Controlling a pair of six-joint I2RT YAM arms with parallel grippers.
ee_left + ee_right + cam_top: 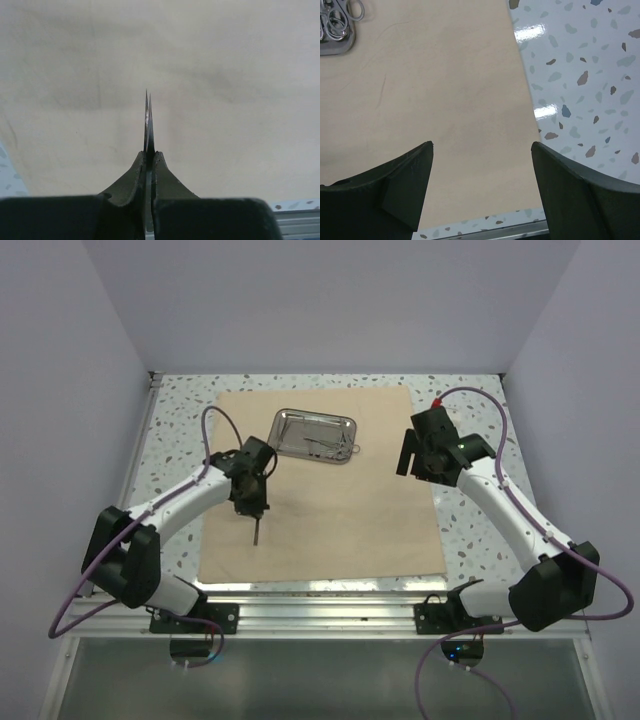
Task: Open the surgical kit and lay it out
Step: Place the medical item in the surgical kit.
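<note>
I will next lower my left gripper to the cloth's empty patch below it and let go of the tweezers, since the cloth between the tray (300, 448) and the metal bar is bare.
The beige cloth wrap (340, 510) lies spread flat on the table. The steel tray (300, 448) stands on its far part and holds ring-handled scissors or forceps (335, 446). My left gripper (250, 506) is shut on slim silver tweezers (257, 532), held over the cloth's left part. In the left wrist view the two fine tips of the tweezers (148, 125) stick out past the gripper (148, 156) above the cloth (225, 90). My right gripper (407, 454) is open and empty over the cloth's right edge (445, 90). The right wrist view shows the gripper (482, 150) and the tray's corner (335, 46).
The cloth lies on a speckled terrazzo table (180, 420) between grey walls. A metal rail (320, 590) runs along the near edge. Bare terrazzo (580, 75) shows to the right of the cloth.
</note>
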